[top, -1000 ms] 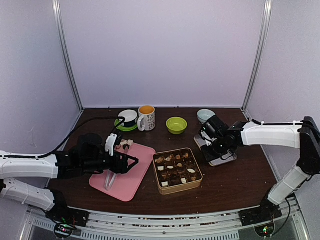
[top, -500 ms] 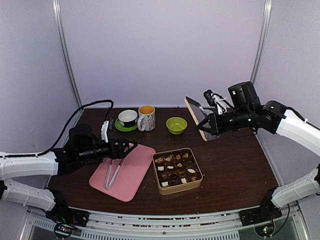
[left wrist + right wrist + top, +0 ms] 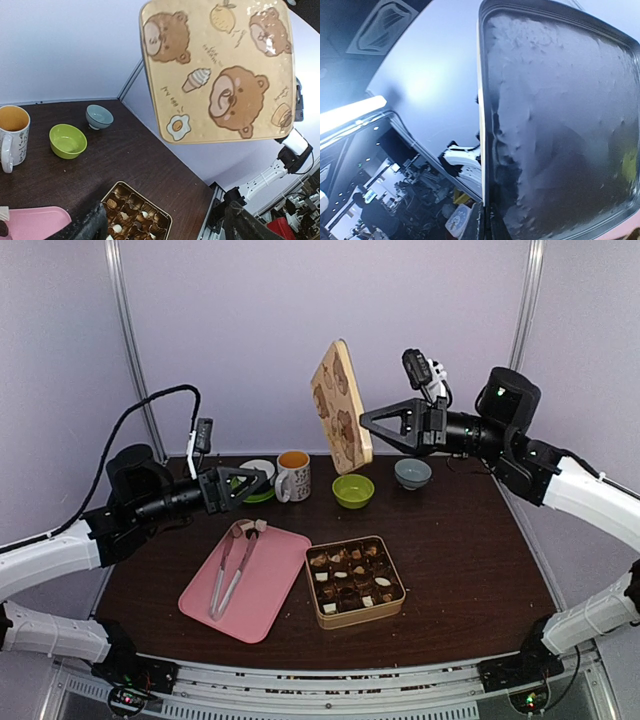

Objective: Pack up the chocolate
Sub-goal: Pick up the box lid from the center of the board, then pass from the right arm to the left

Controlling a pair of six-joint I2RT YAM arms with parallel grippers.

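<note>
The robot needs to move its left gripper up toward the right in the top view onto the lid's free edge (image 3: 326, 436) (image 3: 155, 102), because that edge is above the gripper on that side.
The chocolate (image 3: 352, 575) lies as small dark, tan and white pieces in the compartments of an open gold tin (image 3: 392, 602) near the table's front, also in the left wrist view as chocolate (image 3: 131, 216). My right gripper (image 3: 363, 419) is raised high over the back of the table, shut on the edge of the tin's bear-printed lid (image 3: 338, 405), which stands nearly upright. The right wrist view shows the right gripper (image 3: 486, 220) pinching the lid's dark underside (image 3: 560, 125). My left gripper (image 3: 252, 483) hovers open and empty above the table's back left, facing the lid (image 3: 220, 70).
Silver tongs (image 3: 230, 570) lie on a pink tray (image 3: 265, 595) left of the tin. Along the back stand a cup on a green saucer (image 3: 257, 476), a mug (image 3: 293, 475), a green bowl (image 3: 353, 490) and a blue bowl (image 3: 412, 472).
My right gripper lifted the lid from the table's right side high up toward the centre. My left gripper rose away from the tongs on the tray, moved back and opened wider.
</note>
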